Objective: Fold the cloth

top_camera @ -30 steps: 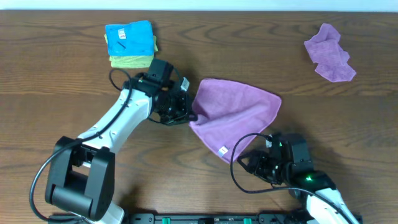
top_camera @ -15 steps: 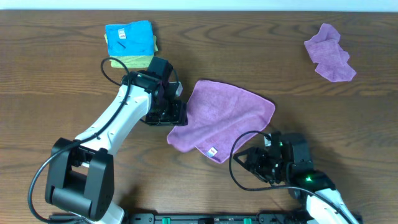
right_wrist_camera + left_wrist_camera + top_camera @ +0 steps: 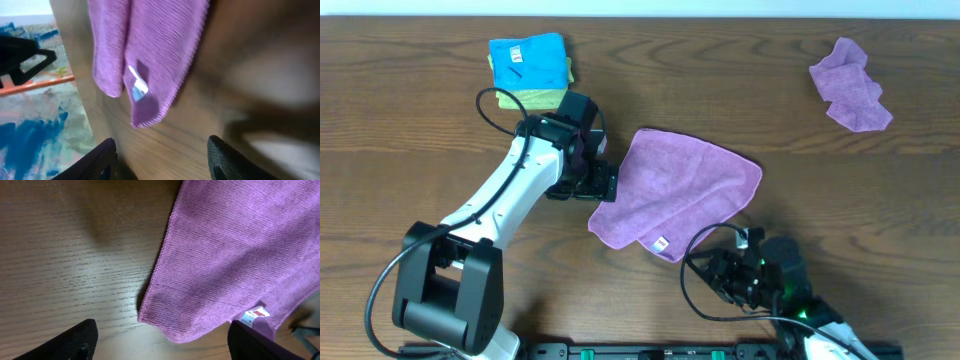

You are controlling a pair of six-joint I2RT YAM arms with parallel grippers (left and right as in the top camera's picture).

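Observation:
The cloth ends short of my right gripper's fingers, so I should lower that gripper toward the left in the overhead view onto the cloth's near corner by the tag [image 3: 661,242] [image 3: 156,111].
The cloth [image 3: 680,190], a lilac towel, lies folded over in the middle of the table, its white tag [image 3: 661,242] at the near corner. My left gripper [image 3: 604,184] hovers at the cloth's left edge, open and holding nothing. In the left wrist view the cloth [image 3: 235,255] and the tag [image 3: 255,314] lie just ahead of the spread left gripper [image 3: 162,349]. My right gripper [image 3: 710,276] is open just off the near corner. In the right wrist view the cloth [image 3: 150,45] ends short of the right gripper [image 3: 162,162], with bare wood between the fingers.
A second, crumpled purple cloth [image 3: 850,85] lies at the far right. A folded blue cloth [image 3: 528,58] sits on a yellow-green one [image 3: 530,98] at the far left. A black rail [image 3: 700,350] runs along the table's front edge.
The left gripper pulled the cloth's corner to the left, then let go and opened wide; the cloth now lies flat. The right gripper has slid left and nearer the front edge.

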